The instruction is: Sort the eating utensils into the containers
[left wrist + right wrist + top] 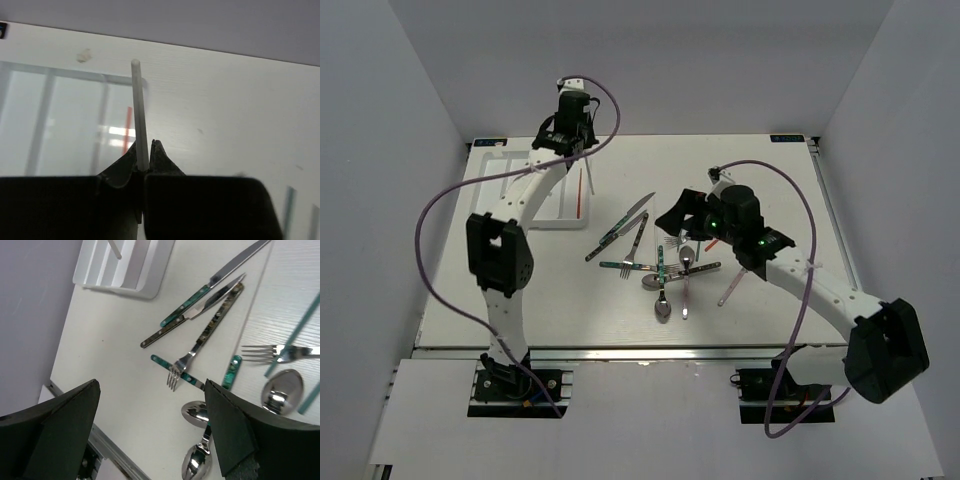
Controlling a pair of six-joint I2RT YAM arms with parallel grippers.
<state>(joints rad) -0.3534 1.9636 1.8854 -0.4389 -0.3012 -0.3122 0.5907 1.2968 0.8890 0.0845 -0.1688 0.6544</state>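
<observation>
My left gripper holds the pale chopstick and should go down into the tray's end section point(576, 195) point(118, 124) next, then release it, since the red chopstick already lies there.
My left gripper point(575, 148) point(146, 143) hangs over the right end of the white tray of containers point(495, 160) point(50, 120) and is shut on a pale chopstick point(139, 110) that sticks out past its fingertips. A red chopstick point(583, 196) point(126, 138) lies in the tray below. My right gripper point(685, 218) point(150, 425) is open and holds nothing, above the pile of eating utensils point(660, 265). Under it lie a dark-handled fork point(205, 337), a teal-handled utensil point(172, 367), two knives point(215, 285) and two spoons point(197, 412).
Another fork point(275, 352), a spoon point(282, 390) and teal chopsticks point(295, 332) lie to the right of the pile. A pink-handled utensil point(732, 285) rests beside the right forearm. Walls close in the table on the left, back and right.
</observation>
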